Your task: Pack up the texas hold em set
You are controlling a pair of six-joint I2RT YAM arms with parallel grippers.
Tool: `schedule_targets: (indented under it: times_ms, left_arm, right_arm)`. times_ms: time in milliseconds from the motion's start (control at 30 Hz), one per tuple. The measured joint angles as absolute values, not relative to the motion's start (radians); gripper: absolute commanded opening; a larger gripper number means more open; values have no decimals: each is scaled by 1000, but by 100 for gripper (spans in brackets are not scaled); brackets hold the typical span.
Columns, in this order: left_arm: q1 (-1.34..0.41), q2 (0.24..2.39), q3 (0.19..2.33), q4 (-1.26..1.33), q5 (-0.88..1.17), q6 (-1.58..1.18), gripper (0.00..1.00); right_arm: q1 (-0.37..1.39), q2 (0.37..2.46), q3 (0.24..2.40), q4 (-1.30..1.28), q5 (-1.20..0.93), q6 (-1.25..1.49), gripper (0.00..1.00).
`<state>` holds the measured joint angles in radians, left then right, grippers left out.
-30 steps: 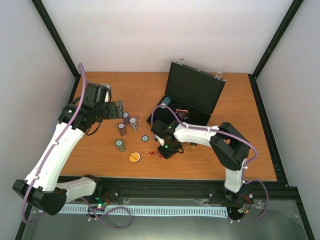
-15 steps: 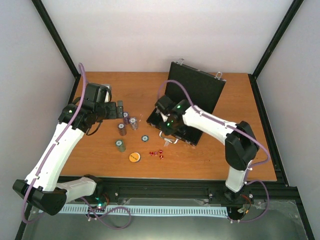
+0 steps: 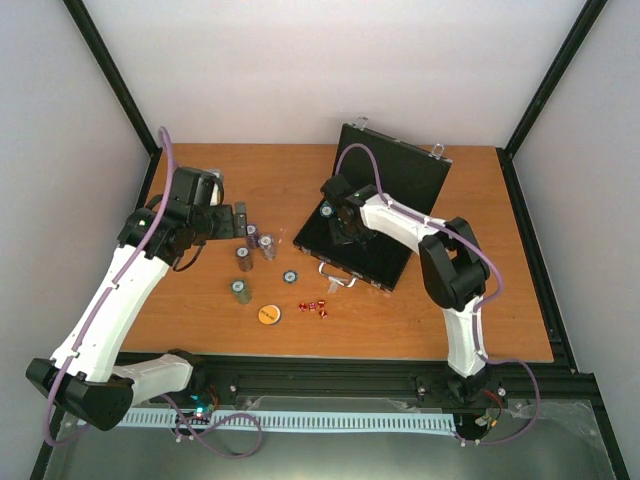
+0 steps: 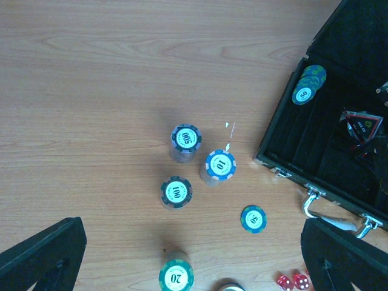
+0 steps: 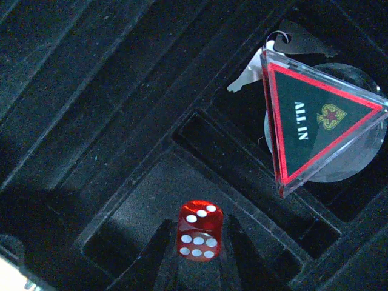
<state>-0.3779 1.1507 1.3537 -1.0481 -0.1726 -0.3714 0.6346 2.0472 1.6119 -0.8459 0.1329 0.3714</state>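
The narrow slot [image 5: 212, 137] is empty. My right gripper will next move across the divider toward the silver keys and let go of the red die [image 5: 200, 225] in that slot.
The black case [image 3: 400, 185] lies open at the back middle, silver handle toward me. My right gripper [image 3: 341, 228] reaches into its tray. In the right wrist view it [image 5: 200, 245] is shut on a red die [image 5: 200, 225] just above a tray compartment. The red-green "ALL IN" triangle [image 5: 312, 121] lies in the tray beside it. My left gripper [image 3: 241, 220] hangs open and empty above the chip stacks [image 3: 256, 245]. Below it stand the 500 stack [image 4: 185, 138], 10 stack [image 4: 220, 165], 100 stack [image 4: 176, 191] and 20 stack [image 4: 176, 276].
A single 50 chip [image 4: 253, 219] and loose red dice [image 3: 315, 306] lie on the wood in front of the case. The orange disc [image 3: 268, 314] lies near the front. A few chips [image 4: 309, 85] sit in the case's corner. Black frame posts stand at the table's back corners.
My right gripper has lifted from the dice on the table and moved back into the open case with one die in it. The left arm has not moved.
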Motion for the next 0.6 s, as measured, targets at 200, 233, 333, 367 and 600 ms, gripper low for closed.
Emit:
schedule_targets:
  times_ms: [200, 233, 333, 367, 600]
  left_arm:
    - [-378, 1151, 1341, -1048, -178, -372, 100]
    - [-378, 1151, 1339, -1048, -179, -372, 100]
    - [-378, 1151, 1335, -1048, -179, -372, 100]
    - [-378, 1151, 1335, -1048, -179, -372, 100]
    - [-378, 1163, 1334, -1048, -179, -372, 100]
  right_arm:
    - [625, 2060, 1613, -818, 140, 406, 3]
    - [622, 2062, 1613, -812, 139, 409, 3]
    - [615, 2070, 1614, -798, 140, 413, 3]
    - [614, 2075, 1615, -794, 139, 414, 3]
    - [603, 2125, 1625, -772, 139, 421, 3]
